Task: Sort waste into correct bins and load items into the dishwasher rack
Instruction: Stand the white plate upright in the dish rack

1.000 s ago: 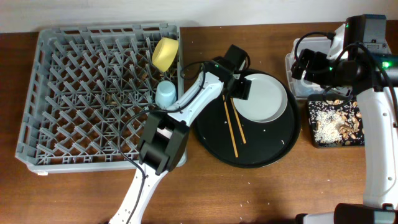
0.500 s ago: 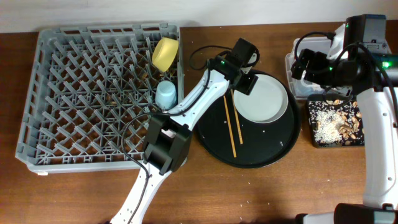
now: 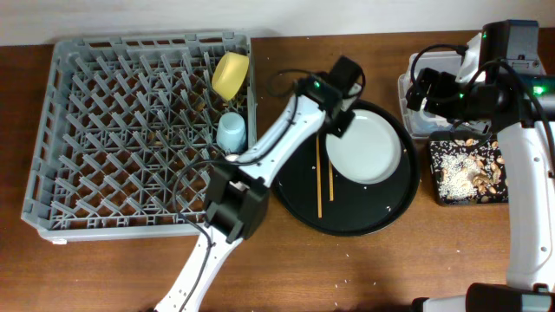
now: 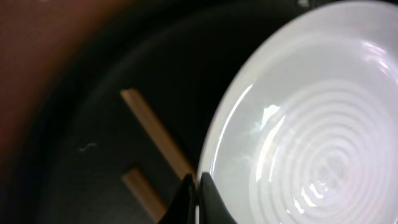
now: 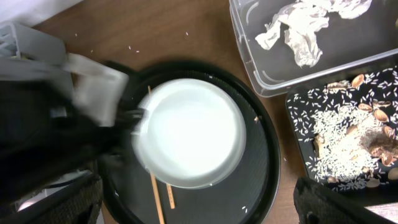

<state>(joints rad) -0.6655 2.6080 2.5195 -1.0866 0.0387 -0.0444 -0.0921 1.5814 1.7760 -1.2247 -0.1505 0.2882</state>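
Empty rack wires are beside the yellow bowl, to the left of my left gripper in the overhead view. I should lift across next, lower the plate upright and release it.
The pale grey plate lies on the round black tray. My left gripper is shut on the plate's left rim. Two wooden chopsticks lie on the tray, partly under that rim. The yellow bowl and light blue cup stand at the right side of the grey dishwasher rack. My right gripper hangs open and empty, high over the clear tub of white napkins.
A flat black tray with rice and brown scraps sits in front of the clear tub at the right. Stray rice grains dot the round tray and the wooden table. The left arm stretches from the rack's front corner across to the plate.
My left gripper has gone from open to shut on the plate's rim after moving slightly up and right. The chopsticks now lie straighter. The right arm has stayed still.
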